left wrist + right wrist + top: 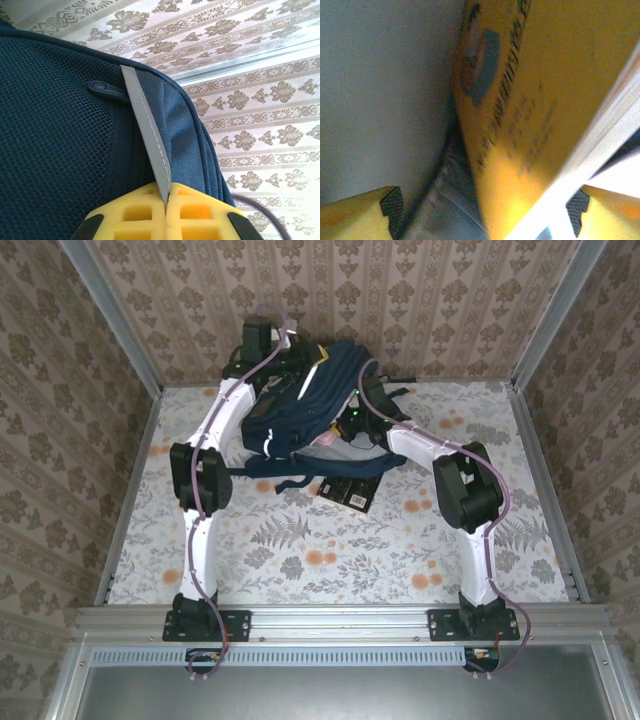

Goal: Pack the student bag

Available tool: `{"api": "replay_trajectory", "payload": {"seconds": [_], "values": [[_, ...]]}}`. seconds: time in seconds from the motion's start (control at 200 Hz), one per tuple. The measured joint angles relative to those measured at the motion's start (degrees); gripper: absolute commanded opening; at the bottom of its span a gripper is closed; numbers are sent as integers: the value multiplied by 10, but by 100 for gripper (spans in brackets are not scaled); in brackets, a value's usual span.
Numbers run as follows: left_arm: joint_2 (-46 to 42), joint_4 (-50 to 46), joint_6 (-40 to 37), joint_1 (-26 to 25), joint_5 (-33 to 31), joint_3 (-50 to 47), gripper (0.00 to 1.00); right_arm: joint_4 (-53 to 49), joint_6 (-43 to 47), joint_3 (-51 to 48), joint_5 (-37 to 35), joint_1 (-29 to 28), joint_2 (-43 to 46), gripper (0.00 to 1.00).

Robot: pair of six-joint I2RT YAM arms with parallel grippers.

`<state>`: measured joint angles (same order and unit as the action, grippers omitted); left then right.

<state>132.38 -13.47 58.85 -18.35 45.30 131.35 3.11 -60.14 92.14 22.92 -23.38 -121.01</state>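
Note:
The yellow book [530, 100] already leans inside the bag, so my left gripper needs to pull the bag's grey stripe sideways next, toward the booth's patterned side on my left, and let go of it.
The student bag [300, 405], navy blue, stands propped up at the back centre of the table. My left gripper [166, 200] is shut on the bag's grey reflective stripe [147, 130], beside dark mesh fabric, and holds the bag's top up [268, 340]. My right gripper [485, 215] reaches into the bag's opening [350, 425]; its jaws stand wide open. Just ahead of them a yellow book [530, 100] with white page edges leans against the bag's grey lining [380, 90], and neither pad touches it.
A black book [348, 490] lies flat on the floral table cover in front of the bag. A dark strap [290, 483] trails from the bag onto the table. Patterned walls close in the back and both sides.

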Motion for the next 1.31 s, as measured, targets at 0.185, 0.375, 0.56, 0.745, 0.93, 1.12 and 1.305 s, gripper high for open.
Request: {"api": "replay_trajectory", "payload": {"seconds": [0.185,0.375,0.56,0.745,0.93,1.12,1.305], "values": [[0,11,16,24,3,-2,0,-78,84,-90,-31,26,127,88],[0,32,37,57,-8,-5,0,-110,163,-214,-76,42,342,87],[-22,-12,-11,98,-57,-7,0,-132,186,-307,-108,73,429,86],[-57,-95,-96,119,-132,-10,29,-169,185,-331,-104,96,346,86],[-65,-167,-168,89,-183,-18,56,-170,169,-332,-76,94,282,86],[-156,-182,-223,-10,-221,-169,58,-151,146,-333,-38,94,242,86],[-210,-143,-228,-86,-201,-313,60,-116,117,-337,-5,94,208,86]]}}
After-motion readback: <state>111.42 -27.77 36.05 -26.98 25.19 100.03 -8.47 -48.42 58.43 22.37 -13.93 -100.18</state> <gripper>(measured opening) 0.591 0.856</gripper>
